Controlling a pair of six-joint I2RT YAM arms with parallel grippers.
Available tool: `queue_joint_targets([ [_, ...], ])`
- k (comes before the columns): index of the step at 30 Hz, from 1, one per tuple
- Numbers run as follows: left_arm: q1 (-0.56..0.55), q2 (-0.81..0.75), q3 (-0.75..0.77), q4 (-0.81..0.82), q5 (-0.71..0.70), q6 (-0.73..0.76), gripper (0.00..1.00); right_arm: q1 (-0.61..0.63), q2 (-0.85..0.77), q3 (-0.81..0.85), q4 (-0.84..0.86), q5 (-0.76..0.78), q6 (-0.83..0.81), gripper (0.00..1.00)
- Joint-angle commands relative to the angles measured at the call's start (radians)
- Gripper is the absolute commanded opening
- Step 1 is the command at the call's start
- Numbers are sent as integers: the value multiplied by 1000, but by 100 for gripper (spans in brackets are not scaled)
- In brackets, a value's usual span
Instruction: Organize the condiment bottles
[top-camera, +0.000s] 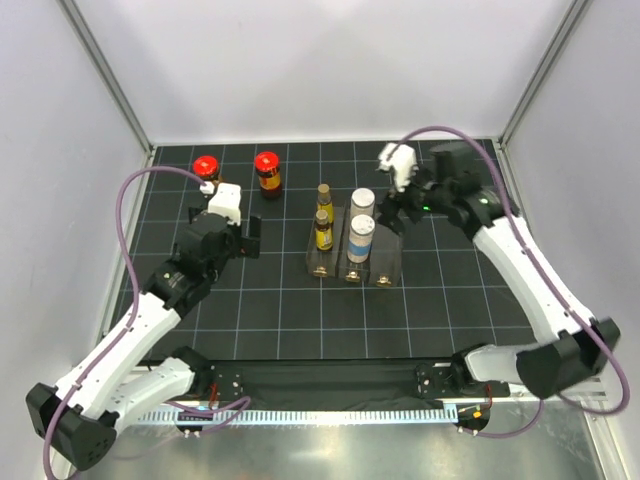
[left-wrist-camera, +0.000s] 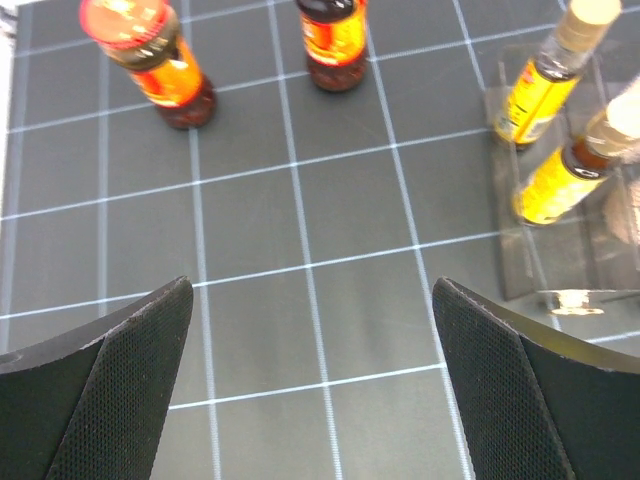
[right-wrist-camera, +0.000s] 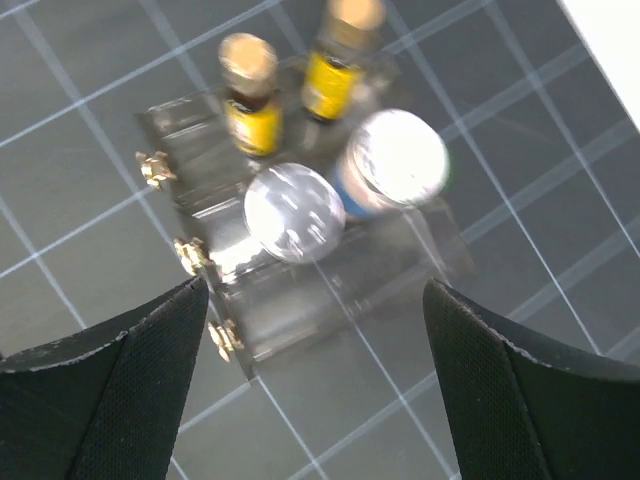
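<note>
My left gripper moves outward and down around the red cap of the jar nearer the rack next, still unracked and outward of its open fingers.
Two amber jars with red caps (top-camera: 205, 167) (top-camera: 267, 172) stand on the mat at the back left; they also show in the left wrist view (left-wrist-camera: 160, 65) (left-wrist-camera: 333, 35). Two slim yellow-labelled bottles (top-camera: 324, 203) (top-camera: 323, 233) stand in the left slot of the clear rack (top-camera: 383, 262). Two white blue-labelled bottles (top-camera: 362, 205) (top-camera: 360, 238) stand in its middle slot. My left gripper (top-camera: 226, 225) (left-wrist-camera: 312, 290) is open and empty, short of the jars. My right gripper (top-camera: 398, 213) (right-wrist-camera: 315, 290) is open and empty above the rack's right side.
The rack's right slot (right-wrist-camera: 330, 290) holds nothing. The black grid mat (top-camera: 300, 310) ends at white enclosure walls on the back, left and right. Purple cables loop from both arms.
</note>
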Motion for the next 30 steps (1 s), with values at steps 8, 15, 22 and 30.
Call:
queue_joint_targets([
  [8, 148, 215, 153, 72, 241, -230, 100, -323, -262, -311, 149, -193, 141, 95],
  [15, 306, 502, 302, 153, 450, -384, 100, -460, -341, -393, 197, -325, 184, 100],
  [22, 323, 878, 608, 101, 447, -374, 100, -467, -378, -423, 206, -348, 178, 100],
  [30, 326, 1147, 927, -50, 366, -313, 100, -470, -387, -425, 208, -354, 172, 100],
])
